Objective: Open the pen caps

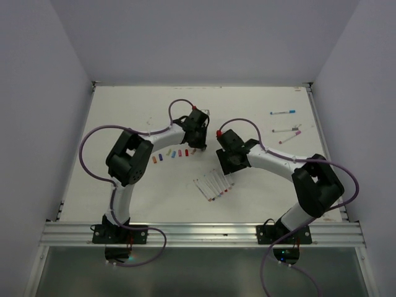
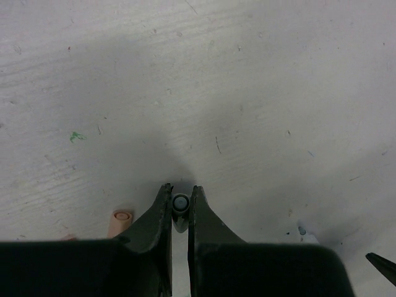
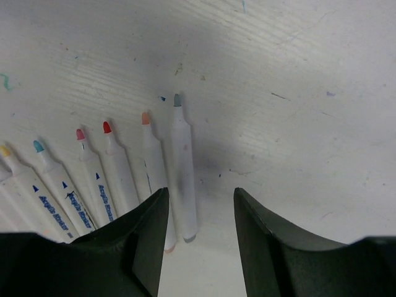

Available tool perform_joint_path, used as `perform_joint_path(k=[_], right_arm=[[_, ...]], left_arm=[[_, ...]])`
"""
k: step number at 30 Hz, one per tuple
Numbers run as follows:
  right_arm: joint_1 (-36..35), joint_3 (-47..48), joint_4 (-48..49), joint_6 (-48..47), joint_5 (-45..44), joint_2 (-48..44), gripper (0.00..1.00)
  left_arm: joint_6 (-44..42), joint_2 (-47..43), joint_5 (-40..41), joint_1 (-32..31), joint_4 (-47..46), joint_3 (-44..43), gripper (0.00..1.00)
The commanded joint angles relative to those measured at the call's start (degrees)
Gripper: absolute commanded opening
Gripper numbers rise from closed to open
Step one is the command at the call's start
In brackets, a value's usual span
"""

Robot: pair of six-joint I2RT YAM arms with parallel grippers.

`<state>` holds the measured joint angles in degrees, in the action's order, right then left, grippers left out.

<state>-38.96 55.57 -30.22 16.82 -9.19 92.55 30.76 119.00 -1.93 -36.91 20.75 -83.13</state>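
The pink pen still has its cap on. My right gripper will next move outward and to the right in the top view, then down onto the pink pen's near end.
A row of small coloured pen caps lies on the white table left of centre. At the right end of that row my left gripper is shut on a grey pen cap, seen end-on between the jaws, low over the table. A peach cap lies just to its left. My right gripper is open above a fan of uncapped white pens. The grey-tipped pen lies free on the table, by the left finger.
Three capped pens lie at the back right: a blue one, a grey one and a pink one. White walls enclose the table on three sides. A metal rail runs along the near edge.
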Motion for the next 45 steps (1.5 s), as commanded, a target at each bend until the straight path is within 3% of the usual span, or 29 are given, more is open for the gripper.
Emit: perform_joint_path(k=[1, 7, 9, 11, 17, 23, 30, 36, 45], right_arm=[[1.3, 2.1, -0.6, -0.2, -0.5, -6.1, 0.5], [7.0, 5.2, -4.8, 0.8, -2.3, -12.0, 0.52], [12.4, 5.4, -5.6, 2.1, -2.3, -14.2, 0.52], [18.7, 5.6, -6.0, 2.6, 0.5, -14.8, 0.51], [30.0, 5.8, -5.8, 5.6, 0.9, -14.4, 0.5], [34.8, 6.3, -2.1, 8.9, 1.9, -7.0, 0.49], [38.8, 12.7, -1.6, 9.4, -0.9, 3.6, 0.49], [43.7, 14.9, 0.6, 8.2, -3.3, 8.7, 0.49], [44.2, 21.1, 2.3, 8.8, -5.0, 17.1, 0.48]], left_arm=[[-2.3, 1.4, 4.8, -0.4, 2.9, -2.1, 0.03], [-2.5, 1.8, 6.8, -0.5, 3.8, -1.9, 0.18], [-2.5, 1.8, 7.3, -0.5, 3.8, -1.9, 0.28], [-2.7, 2.0, 7.4, -0.5, 3.8, -1.9, 0.3], [-2.8, 0.9, 7.4, -0.5, 2.7, -0.5, 0.4], [-3.3, -4.6, 7.7, -0.6, -0.4, 0.2, 0.51], [-4.0, -16.1, 6.8, -0.6, 0.0, -1.1, 0.57], [-3.7, -28.6, 2.5, -0.6, -4.0, 4.8, 0.59], [-2.3, -36.5, -6.6, -0.6, -7.7, 11.4, 0.59]])
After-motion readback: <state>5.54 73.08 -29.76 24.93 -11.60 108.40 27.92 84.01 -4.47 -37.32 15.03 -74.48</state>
